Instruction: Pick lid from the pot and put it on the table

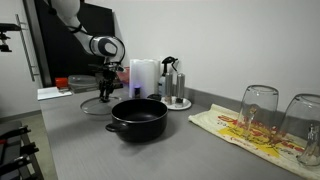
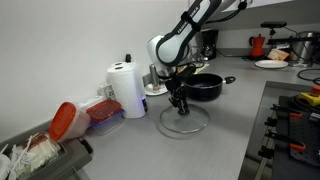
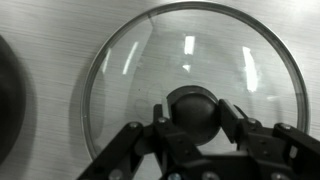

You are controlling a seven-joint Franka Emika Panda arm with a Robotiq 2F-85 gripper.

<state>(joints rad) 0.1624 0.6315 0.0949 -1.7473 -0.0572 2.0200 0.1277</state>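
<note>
My gripper lowers the lid slightly onto the bare patch of grey table beside the pot next and releases the knob, since that patch lies just below my gripper.
The glass lid (image 2: 186,123) with its black knob lies on or just above the grey table (image 2: 200,155), beside the black pot (image 2: 206,87), which stands uncovered. In an exterior view the lid (image 1: 100,103) sits to the left of the pot (image 1: 138,118) on the table (image 1: 180,155). My gripper (image 2: 180,103) points down over the lid. In the wrist view the lid (image 3: 150,60) fills the frame, and my gripper's (image 3: 196,112) fingers are shut on its round black knob.
A white paper roll (image 1: 144,77) (image 2: 126,88) and two silver mills on a white saucer (image 1: 176,88) stand behind the pot. Two upturned glasses (image 1: 258,110) rest on a patterned cloth (image 1: 240,132). Red-lidded containers (image 2: 68,120) lie at one end. A black cart (image 2: 295,120) borders the table.
</note>
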